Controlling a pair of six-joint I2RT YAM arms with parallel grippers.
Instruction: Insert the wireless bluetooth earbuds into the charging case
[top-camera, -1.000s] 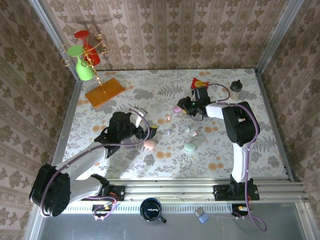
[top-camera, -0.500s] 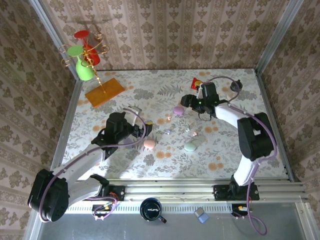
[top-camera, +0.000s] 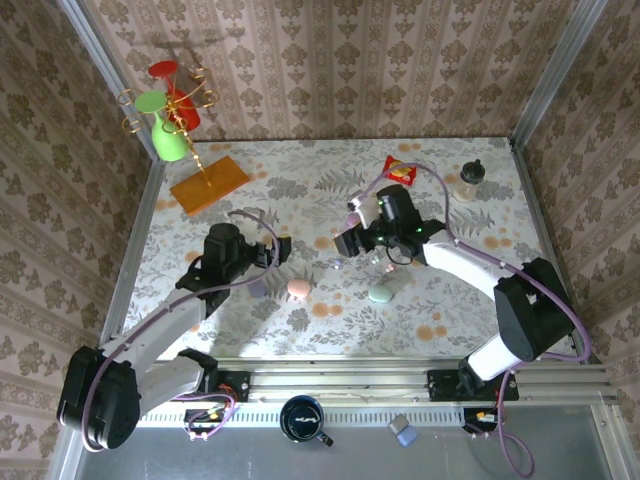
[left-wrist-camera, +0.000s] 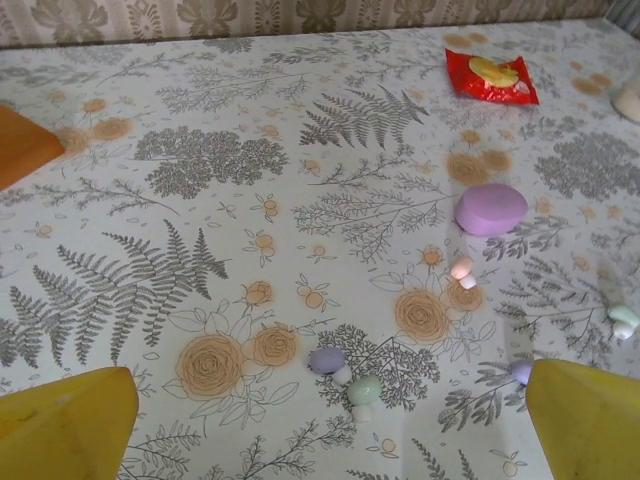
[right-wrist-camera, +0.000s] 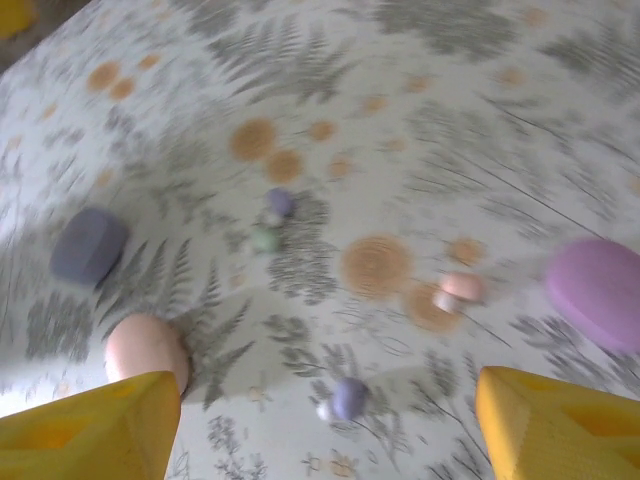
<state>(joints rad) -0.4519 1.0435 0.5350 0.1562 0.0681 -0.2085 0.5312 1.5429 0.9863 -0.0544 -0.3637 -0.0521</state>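
Note:
My right gripper is to move back toward the base next and down over the pink case (top-camera: 298, 288) (right-wrist-camera: 147, 350), which lies shut, and then close across its sides.
Several tiny pastel earbuds lie loose mid-table: a lilac earbud (left-wrist-camera: 327, 360) and a green earbud (left-wrist-camera: 365, 390) side by side, a pink earbud (left-wrist-camera: 462, 268) further back, and another lilac earbud (right-wrist-camera: 347, 398). Oval cases lie shut around them: a purple case (left-wrist-camera: 490, 208), a pink case (top-camera: 298, 288), a green case (top-camera: 380, 294) and a bluish case (right-wrist-camera: 88, 245). My left gripper (top-camera: 278, 250) hangs open to the left of the buds, empty. My right gripper (top-camera: 345, 243) is open above them, with the lilac bud on the table below the gap between its fingers.
A red snack packet (top-camera: 398, 168) and a clear jar with a dark lid (top-camera: 472, 178) stand at the back right. An orange-based stand (top-camera: 208, 183) with coloured cups is at the back left. Patterned walls close the table on three sides.
My right arm swung from the back right toward the middle, its jaws opening and leaving the purple case on the table. The left arm drew back a little to the left.

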